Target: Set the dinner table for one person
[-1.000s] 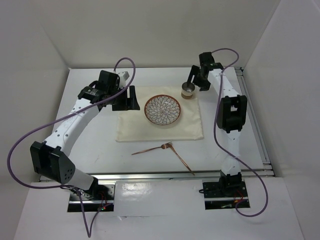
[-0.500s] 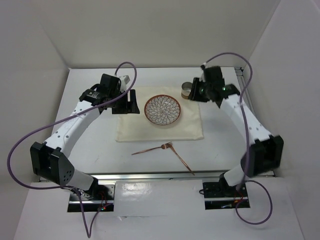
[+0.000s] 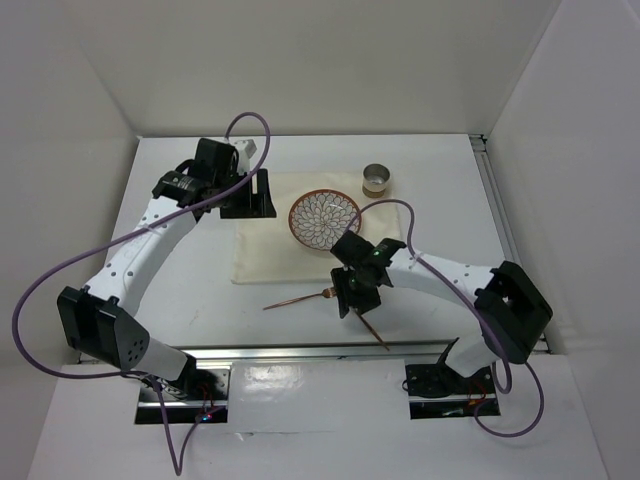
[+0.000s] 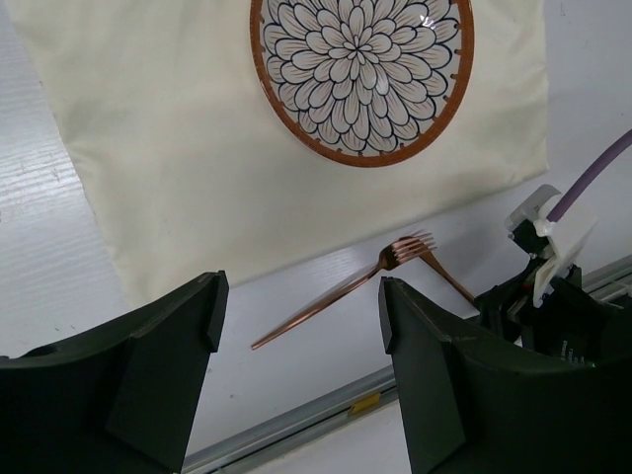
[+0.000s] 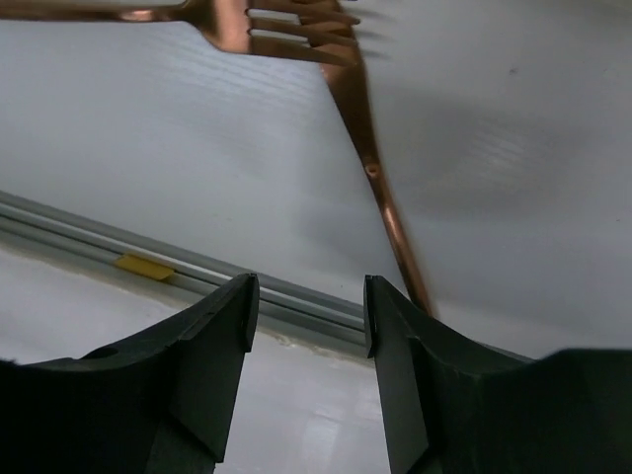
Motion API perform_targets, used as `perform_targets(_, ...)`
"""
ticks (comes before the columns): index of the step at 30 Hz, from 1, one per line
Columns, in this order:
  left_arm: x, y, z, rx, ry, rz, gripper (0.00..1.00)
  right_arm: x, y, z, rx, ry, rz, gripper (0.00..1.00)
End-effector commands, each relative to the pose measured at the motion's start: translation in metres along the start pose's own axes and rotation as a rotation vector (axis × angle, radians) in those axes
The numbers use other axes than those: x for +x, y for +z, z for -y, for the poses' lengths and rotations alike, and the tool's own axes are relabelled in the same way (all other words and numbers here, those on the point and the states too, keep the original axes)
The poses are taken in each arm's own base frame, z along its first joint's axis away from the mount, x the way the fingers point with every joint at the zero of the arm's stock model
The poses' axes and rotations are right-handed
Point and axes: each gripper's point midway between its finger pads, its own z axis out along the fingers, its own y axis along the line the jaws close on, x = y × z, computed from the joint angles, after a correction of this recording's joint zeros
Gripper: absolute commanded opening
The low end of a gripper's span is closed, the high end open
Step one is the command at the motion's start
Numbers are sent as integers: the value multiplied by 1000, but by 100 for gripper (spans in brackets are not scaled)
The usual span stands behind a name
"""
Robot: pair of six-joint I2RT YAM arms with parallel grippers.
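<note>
The robot's right gripper will move down and to the right in the top view onto the near handle of the slim copper utensil, because the fork's teeth lie over the slim utensil's other end.
The dinner table (image 3: 190, 290) is the white tabletop. On it lies a cream cloth (image 3: 270, 255) with a flower-patterned, orange-rimmed plate (image 3: 325, 220) and a metal cup (image 3: 376, 180) at its far right corner. A copper fork (image 3: 295, 300) and a second thin copper utensil (image 3: 372, 330) lie in front of the cloth. My right gripper (image 3: 347, 300) is open and empty just above them; its view shows the fork (image 5: 247, 25) and the other utensil (image 5: 380, 188). My left gripper (image 3: 263, 195) is open and empty over the cloth's far left part. Its view shows the plate (image 4: 361, 74) and fork (image 4: 341, 286).
A grey metal rail (image 3: 300, 350) runs along the table's near edge, close in front of the utensils; it also shows in the right wrist view (image 5: 197, 267). White walls close in the table on three sides. The right arm (image 4: 553, 296) shows in the left wrist view.
My right arm has swung from the cup at the back right down to the front centre, over the fork. The cup stands free. My left arm has barely moved.
</note>
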Motion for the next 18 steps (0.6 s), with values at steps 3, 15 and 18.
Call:
perform_targets(3, 3, -2, 3, 25, 9, -7, 80, 5, 7, 17, 100, 57, -6, 58)
perform_targets(15, 2, 5, -6, -5, 8, -17, 80, 38, 40, 52, 232, 117, -92, 54)
perform_targets(18, 1, 7, -4, 5, 7, -21, 81, 42, 44, 55, 235, 138, -92, 42)
